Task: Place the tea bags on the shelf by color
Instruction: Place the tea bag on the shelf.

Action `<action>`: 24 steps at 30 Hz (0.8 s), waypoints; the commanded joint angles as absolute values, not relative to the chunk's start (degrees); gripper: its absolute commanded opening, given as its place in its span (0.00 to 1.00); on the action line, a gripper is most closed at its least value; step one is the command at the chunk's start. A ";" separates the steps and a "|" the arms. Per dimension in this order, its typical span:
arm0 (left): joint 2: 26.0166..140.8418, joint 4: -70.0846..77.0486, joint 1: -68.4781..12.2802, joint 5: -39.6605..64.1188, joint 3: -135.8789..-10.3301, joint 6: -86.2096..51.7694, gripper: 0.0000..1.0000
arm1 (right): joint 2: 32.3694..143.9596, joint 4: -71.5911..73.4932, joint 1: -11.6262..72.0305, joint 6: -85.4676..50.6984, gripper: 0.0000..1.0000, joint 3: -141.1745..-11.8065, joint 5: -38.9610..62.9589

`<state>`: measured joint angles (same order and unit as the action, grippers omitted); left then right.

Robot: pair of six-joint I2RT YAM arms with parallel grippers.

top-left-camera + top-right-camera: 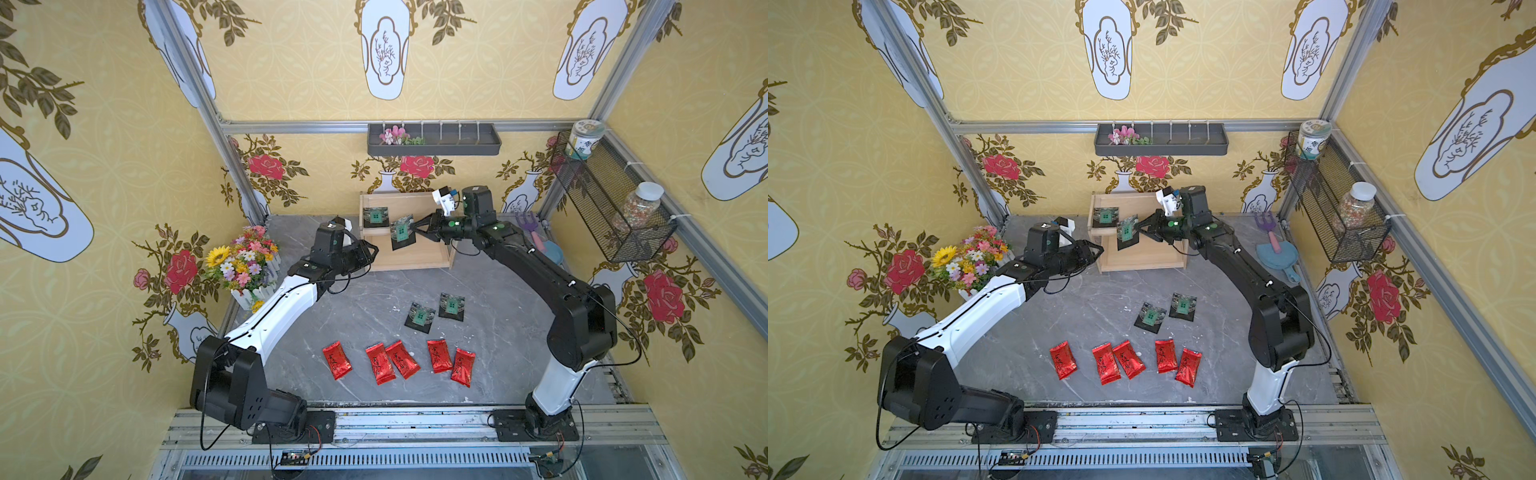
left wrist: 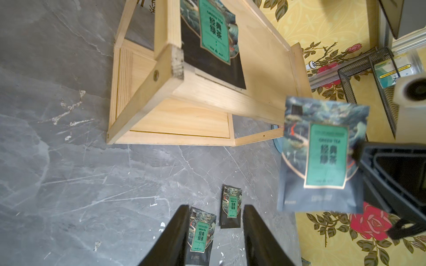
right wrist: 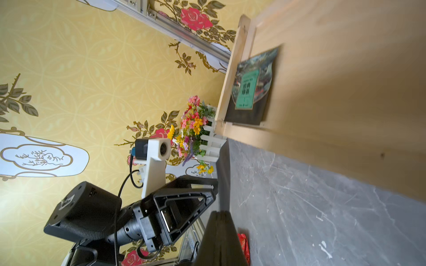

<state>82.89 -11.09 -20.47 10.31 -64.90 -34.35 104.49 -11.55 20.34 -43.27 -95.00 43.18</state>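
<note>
The black tea bag is on the upper level, with bare wood beside it. My right gripper will carry this same-colored tea bag outward next and release it on that bare wood.
The light-wood shelf [image 1: 411, 261] [image 1: 1142, 262] stands at the back of the table. One black tea bag with a green emblem [image 1: 375, 216] [image 2: 214, 34] [image 3: 251, 89] lies on its upper tier at the left end. My right gripper [image 1: 415, 229] [image 1: 1140, 226] is shut on a second black tea bag [image 1: 402, 232] [image 2: 322, 156], held in the air in front of that tier. My left gripper [image 1: 375, 249] [image 2: 216, 207] hangs open and empty at the shelf's left side. Two black tea bags [image 1: 420, 316] [image 1: 452, 306] lie mid-table. Several red tea bags [image 1: 337, 360] [image 1: 462, 367] lie in a row nearer the front.
A flower bouquet [image 1: 245, 259] in a white fence pot stands at the left wall. A dark grey wall tray [image 1: 434, 139] hangs above the shelf. A black wire basket [image 1: 611, 199] with two jars hangs on the right wall. A purple rake and blue scoop [image 1: 1277, 249] lie at the back right.
</note>
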 commanded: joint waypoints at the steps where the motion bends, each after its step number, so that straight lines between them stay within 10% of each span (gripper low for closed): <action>1: 84.07 -11.92 -20.33 10.92 -66.23 -32.45 0.43 | 108.00 -14.66 19.49 -41.47 0.00 -100.75 42.25; 24: 85.91 -9.76 -18.70 12.04 -64.63 -31.50 0.44 | 125.84 -25.91 17.93 -37.72 0.09 -124.80 37.16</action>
<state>85.91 -11.57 -18.96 11.09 -65.01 -32.01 124.95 -24.56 17.78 -39.13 -122.80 37.58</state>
